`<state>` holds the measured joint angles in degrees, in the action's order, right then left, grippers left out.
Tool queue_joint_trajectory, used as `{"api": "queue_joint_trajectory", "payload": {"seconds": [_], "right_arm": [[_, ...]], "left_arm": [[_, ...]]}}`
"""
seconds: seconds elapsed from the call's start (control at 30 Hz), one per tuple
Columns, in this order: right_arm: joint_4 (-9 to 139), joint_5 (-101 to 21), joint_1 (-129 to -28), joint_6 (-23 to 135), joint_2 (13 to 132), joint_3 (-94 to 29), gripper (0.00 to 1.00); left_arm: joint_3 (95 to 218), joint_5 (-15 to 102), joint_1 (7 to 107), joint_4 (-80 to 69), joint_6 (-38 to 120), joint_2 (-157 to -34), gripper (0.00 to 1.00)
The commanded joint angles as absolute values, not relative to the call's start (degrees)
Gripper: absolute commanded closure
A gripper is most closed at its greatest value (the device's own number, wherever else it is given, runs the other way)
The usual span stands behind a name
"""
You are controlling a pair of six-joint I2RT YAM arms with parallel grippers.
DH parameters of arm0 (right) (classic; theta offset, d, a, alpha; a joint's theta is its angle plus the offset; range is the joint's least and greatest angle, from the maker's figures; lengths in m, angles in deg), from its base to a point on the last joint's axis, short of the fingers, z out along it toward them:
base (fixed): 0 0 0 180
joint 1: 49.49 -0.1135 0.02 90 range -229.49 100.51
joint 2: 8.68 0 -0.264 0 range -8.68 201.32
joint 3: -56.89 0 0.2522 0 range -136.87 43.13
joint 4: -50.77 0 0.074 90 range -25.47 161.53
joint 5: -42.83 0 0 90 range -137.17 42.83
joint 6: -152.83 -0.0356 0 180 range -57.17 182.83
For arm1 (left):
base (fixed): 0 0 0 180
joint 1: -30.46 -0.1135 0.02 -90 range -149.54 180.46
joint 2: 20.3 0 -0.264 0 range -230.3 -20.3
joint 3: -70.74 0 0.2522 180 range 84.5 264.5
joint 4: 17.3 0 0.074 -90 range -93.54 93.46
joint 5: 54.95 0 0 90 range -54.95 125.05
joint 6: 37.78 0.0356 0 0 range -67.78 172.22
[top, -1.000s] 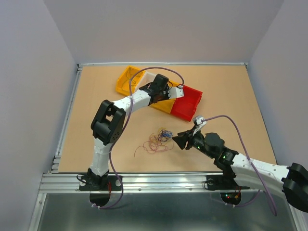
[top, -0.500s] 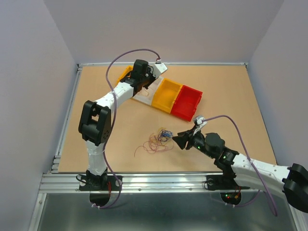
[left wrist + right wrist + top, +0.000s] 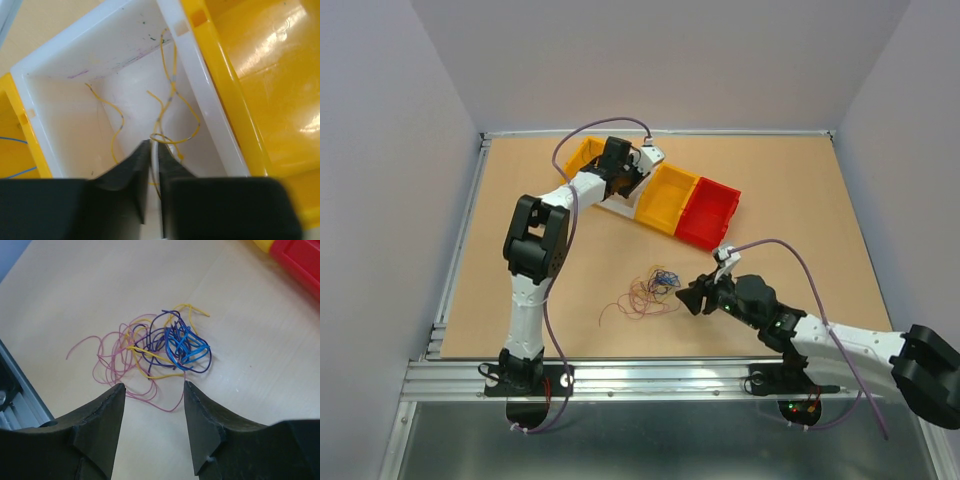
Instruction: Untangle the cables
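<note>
I need to lower my right gripper next, to its left in the top view, onto the yellow wire's exposed crossing over the purple wire, because the yellow wire lies below and that way.
The cables (image 3: 650, 290) lie in a loose bunch of pink-red, yellow, blue and purple wires on the table; they also show in the right wrist view (image 3: 165, 350). My right gripper (image 3: 693, 296) is open and empty, its fingertips (image 3: 117, 390) just short of the bunch's near edge. My left gripper (image 3: 619, 186) reaches down into the white bin (image 3: 617, 207). In the left wrist view the left gripper (image 3: 154, 144) is almost fully closed with a thin yellow wire (image 3: 172, 100) running between the jaws. More yellow wire (image 3: 117, 120) lies on the white bin floor (image 3: 100, 45).
Several bins stand in a row at the back: a yellow one (image 3: 582, 155), the white one, an orange-yellow one (image 3: 667, 198) and a red one (image 3: 710, 212). A blue wire (image 3: 15, 142) lies in the yellow bin. A metal rail (image 3: 640, 375) runs along the near edge.
My left arm has swung left from over the orange-yellow and red bins to the white bin and lowered into it. My right gripper has shifted slightly and stays open by the bunch.
</note>
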<state>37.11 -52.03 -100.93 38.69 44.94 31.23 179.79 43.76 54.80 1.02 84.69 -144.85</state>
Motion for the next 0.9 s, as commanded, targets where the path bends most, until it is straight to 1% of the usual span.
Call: {"api": "queue_joint_trajectory", "payload": {"seconds": [0.0,0.03,0.07,0.13,0.2,0.23,0.33,0.37,0.5,0.67,0.73,0.77,0.8,0.83,0.87], "right_arm": [[35.87,-53.93,-101.09,38.22,48.35,27.49,0.44],[35.87,-54.28,-101.09,38.13,50.1,27.05,0.44],[35.96,-54.37,-101.09,38.22,51.25,26.61,0.43],[35.79,-54.55,-101.09,38.31,54.23,25.12,0.43],[35.35,-54.73,-101.09,38.92,56.0,24.24,0.43],[34.91,-54.81,-101.09,39.18,57.83,23.45,0.43],[33.77,-52.19,-101.09,41.99,60.22,22.3,0.44],[32.9,-51.39,-101.17,42.52,60.92,21.6,0.44],[32.53,-49.89,-101.09,45.86,64.79,19.23,0.43],[32.53,-45.43,-101.17,49.55,68.22,16.42,0.43],[32.53,-45.5,-101.17,50.08,69.54,15.63,0.43],[32.53,-45.41,-101.17,50.43,70.5,15.27,0.47],[32.45,-45.58,-101.17,50.96,70.77,15.01,0.53],[32.45,-45.76,-101.17,51.14,70.95,14.74,0.65],[32.36,-45.93,-101.09,51.23,71.03,14.57,0.75]], "left_arm": [[179.43,47.79,55.07,-0.9,84.48,-136.24,0.59],[179.17,47.88,55.07,-0.73,84.56,-135.18,0.55],[178.73,47.88,55.07,-0.55,84.74,-133.26,0.45],[178.02,47.88,55.07,-0.29,85.18,-131.4,0.36],[176.54,48.4,55.16,0.5,86.31,-128.25,0.3],[175.31,48.93,55.33,1.03,86.76,-127.27,0.24],[171.97,48.76,56.12,2.0,88.78,-122.0,0.18],[170.74,48.76,56.38,2.08,89.74,-120.51,0.14],[161.6,50.06,58.75,2.87,89.84,-110.93,0.1],[147.47,56.56,62.71,2.44,87.04,-99.43,0.11],[143.67,59.37,63.77,1.3,85.54,-96.86,0.11],[140.52,60.09,63.86,0.51,84.83,-95.63,0.12],[138.92,60.44,63.77,-1.67,84.13,-93.45,0.12],[137.6,60.71,63.77,-2.91,82.21,-92.29,0.12],[136.29,61.23,63.77,-3.27,81.76,-91.24,0.13]]}}
